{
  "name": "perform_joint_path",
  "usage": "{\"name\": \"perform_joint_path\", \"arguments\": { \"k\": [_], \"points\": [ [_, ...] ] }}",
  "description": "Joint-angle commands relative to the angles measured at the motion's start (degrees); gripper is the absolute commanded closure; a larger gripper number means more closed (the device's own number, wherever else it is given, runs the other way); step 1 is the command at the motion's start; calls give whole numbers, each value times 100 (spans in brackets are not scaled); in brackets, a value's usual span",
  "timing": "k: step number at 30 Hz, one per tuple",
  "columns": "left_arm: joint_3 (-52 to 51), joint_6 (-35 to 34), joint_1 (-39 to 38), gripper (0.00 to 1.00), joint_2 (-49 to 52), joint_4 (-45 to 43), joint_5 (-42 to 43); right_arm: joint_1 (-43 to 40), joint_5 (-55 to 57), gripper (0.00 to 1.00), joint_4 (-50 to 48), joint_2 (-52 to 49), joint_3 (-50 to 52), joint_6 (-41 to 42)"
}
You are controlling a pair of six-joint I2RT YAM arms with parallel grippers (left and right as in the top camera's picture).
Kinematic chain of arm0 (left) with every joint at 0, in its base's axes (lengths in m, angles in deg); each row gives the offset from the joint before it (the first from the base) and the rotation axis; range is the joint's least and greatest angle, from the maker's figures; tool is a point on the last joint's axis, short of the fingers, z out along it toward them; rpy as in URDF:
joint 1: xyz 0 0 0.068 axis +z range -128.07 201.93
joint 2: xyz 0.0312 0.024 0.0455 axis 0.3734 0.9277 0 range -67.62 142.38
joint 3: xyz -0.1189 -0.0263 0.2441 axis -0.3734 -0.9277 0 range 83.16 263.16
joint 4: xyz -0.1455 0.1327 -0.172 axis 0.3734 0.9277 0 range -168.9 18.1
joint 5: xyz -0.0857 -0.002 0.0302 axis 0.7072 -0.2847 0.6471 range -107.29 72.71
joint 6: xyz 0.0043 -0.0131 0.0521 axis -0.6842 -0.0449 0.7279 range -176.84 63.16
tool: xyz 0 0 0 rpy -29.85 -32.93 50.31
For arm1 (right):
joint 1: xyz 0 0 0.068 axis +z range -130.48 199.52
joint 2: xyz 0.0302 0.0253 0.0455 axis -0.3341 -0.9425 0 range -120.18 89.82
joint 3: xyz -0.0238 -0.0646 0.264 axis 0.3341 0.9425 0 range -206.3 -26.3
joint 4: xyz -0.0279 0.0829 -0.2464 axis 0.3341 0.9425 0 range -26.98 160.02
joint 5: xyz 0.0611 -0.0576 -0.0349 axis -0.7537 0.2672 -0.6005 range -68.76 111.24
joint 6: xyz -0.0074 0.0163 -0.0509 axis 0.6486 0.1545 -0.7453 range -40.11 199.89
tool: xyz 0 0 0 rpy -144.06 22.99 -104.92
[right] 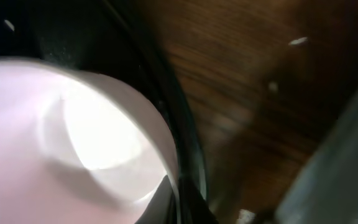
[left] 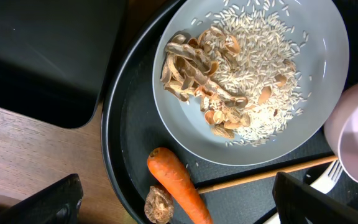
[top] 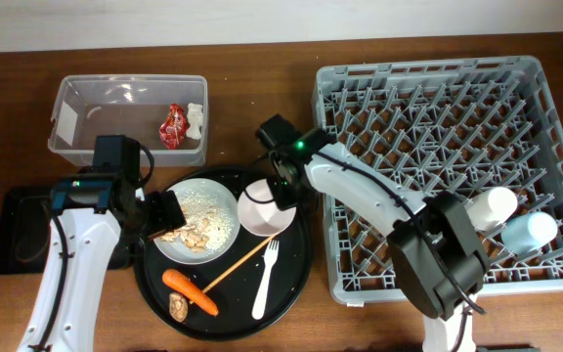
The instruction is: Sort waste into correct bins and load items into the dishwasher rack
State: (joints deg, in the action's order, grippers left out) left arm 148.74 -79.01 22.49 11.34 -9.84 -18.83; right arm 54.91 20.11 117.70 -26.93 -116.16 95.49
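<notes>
The rack's far corner slots beyond the cups are empty, so my right gripper should next lift the pink cup (top: 260, 215) outward over the rack, tilt it in there and release it.
A white plate (top: 221, 198) with beige crumbs (top: 196, 228) sits on the round black tray (top: 297, 262). My left gripper (top: 161, 212) is open and empty at the plate's left edge. In the left wrist view its fingers (left: 179, 200) straddle the orange carrot (left: 176, 183), with the plate (left: 328, 56) and crumbs (left: 247, 68) beyond. My right gripper (top: 283, 194) is shut on the rim of the pink cup (top: 260, 215). The right wrist view shows the rim (right: 73, 143) between the fingers (right: 185, 199). The white fork (top: 265, 279) and carrot (top: 191, 291) lie on the tray.
The clear tub (top: 76, 108) holds a red wrapper (top: 174, 125) and a white scrap (top: 195, 119). The shallow black tray (top: 18, 230) lies at the left. The grey rack (top: 428, 88) holds a white cup (top: 492, 207) and a light blue cup (top: 531, 232). A wooden stick (top: 233, 266) lies by the fork.
</notes>
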Motion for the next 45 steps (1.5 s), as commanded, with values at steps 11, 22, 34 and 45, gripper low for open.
{"name": "perform_joint_path", "arguments": {
  "k": [11,22,34,45],
  "points": [
    [9,-52,22,3,11,-101,-37,-2361,4293,96,2874,2103,-2769,-74],
    [9,-55,22,3,11,-136,-17,-3799,7058,96,2229,1255,-2509,1410],
    [9,-55,22,3,11,-131,-15,-3974,7090,96,1561,-929,-2476,1539],
    [9,-55,22,3,11,-149,46,-3731,6647,96,1495,-1115,-1652,1818]
  ]
}}
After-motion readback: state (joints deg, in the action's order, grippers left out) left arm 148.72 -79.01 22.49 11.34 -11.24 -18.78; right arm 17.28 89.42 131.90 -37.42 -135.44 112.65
